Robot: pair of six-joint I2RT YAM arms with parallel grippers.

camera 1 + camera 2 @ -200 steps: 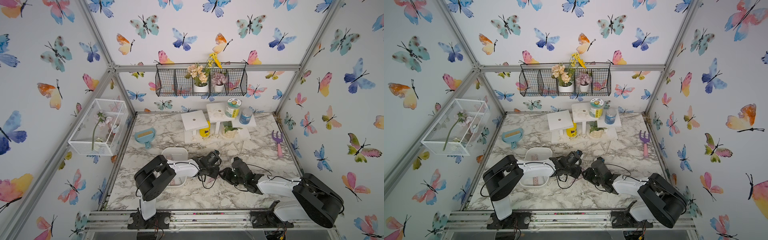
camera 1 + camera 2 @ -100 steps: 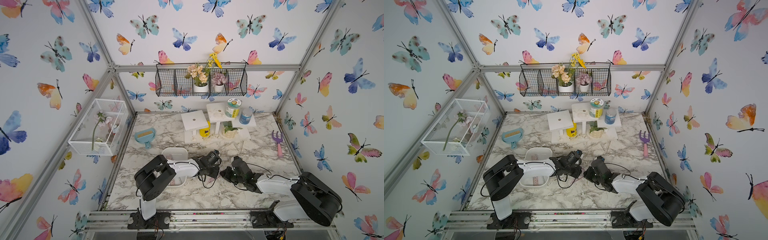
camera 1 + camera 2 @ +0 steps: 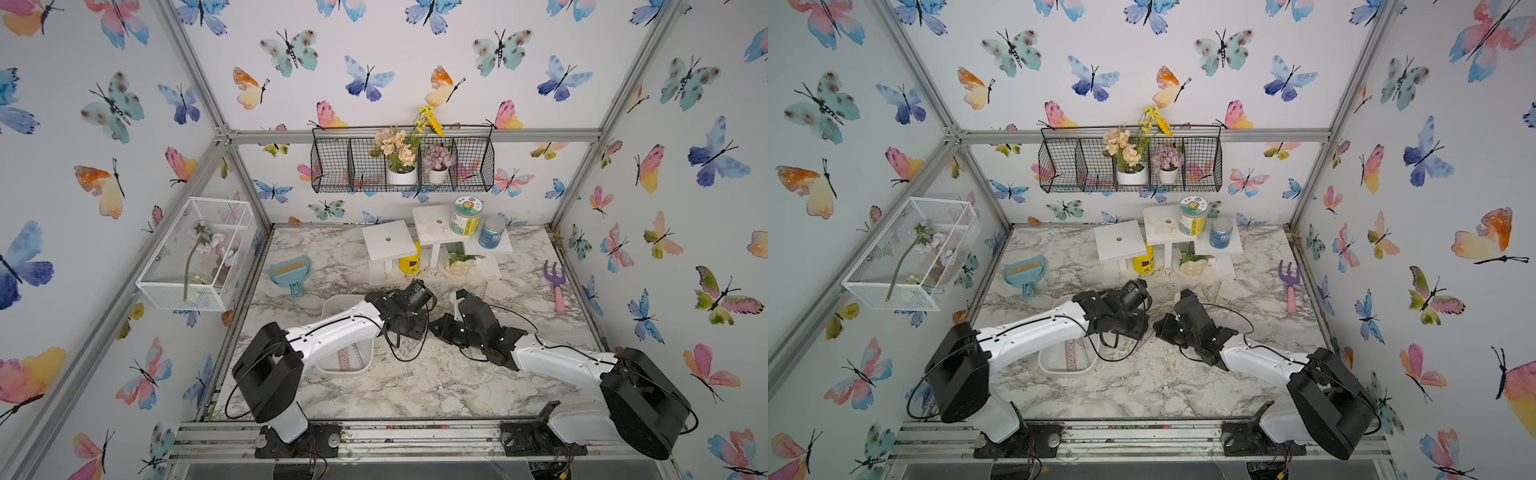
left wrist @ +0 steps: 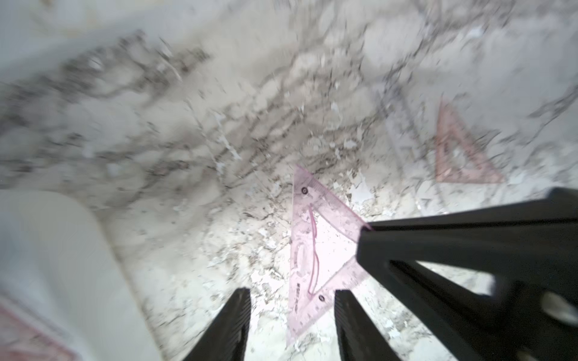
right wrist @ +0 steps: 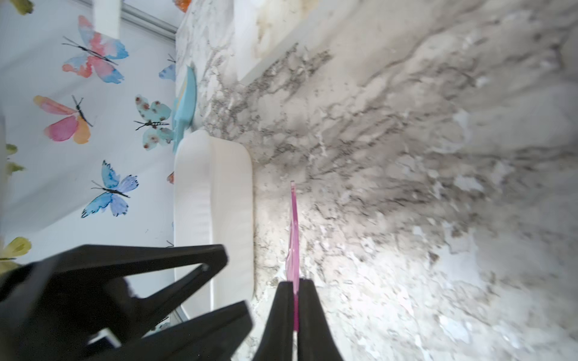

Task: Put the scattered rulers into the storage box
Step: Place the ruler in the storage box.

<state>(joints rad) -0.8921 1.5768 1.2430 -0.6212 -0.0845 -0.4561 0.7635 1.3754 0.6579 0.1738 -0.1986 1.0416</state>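
The white storage box already has a long ruler inside, so next the robot's right gripper needs to go up and carry the pink set square [image 4: 316, 250] over that box to release it.
A pink see-through set square [image 4: 316, 250], one of the rulers, hangs just above the marble between the two grippers. My right gripper [image 5: 295, 283] is shut on its edge, seen edge-on [image 5: 294, 231]. My left gripper [image 4: 292, 292] is open, its fingers [image 4: 231, 325] on either side of the square's corner without touching it. Both grippers meet mid-table in both top views [image 3: 426, 330] [image 3: 1152, 330]. The white storage box [image 3: 332, 305] [image 5: 215, 203] lies under the left arm, with a long ruler [image 3: 347, 357] [image 3: 1075, 353] in it. Another set square [image 4: 459, 153] and a faint straight ruler [image 4: 403, 131] lie on the table.
A blue dustpan [image 3: 291, 270] lies behind the box. White stands with jars [image 3: 432, 241] fill the back middle. A purple-and-pink garden fork [image 3: 557, 282] lies at the right edge. A white mesh basket [image 3: 195, 253] hangs on the left wall.
My right gripper closed on the set square and moved slightly left. My left gripper has just opened and let go of it.
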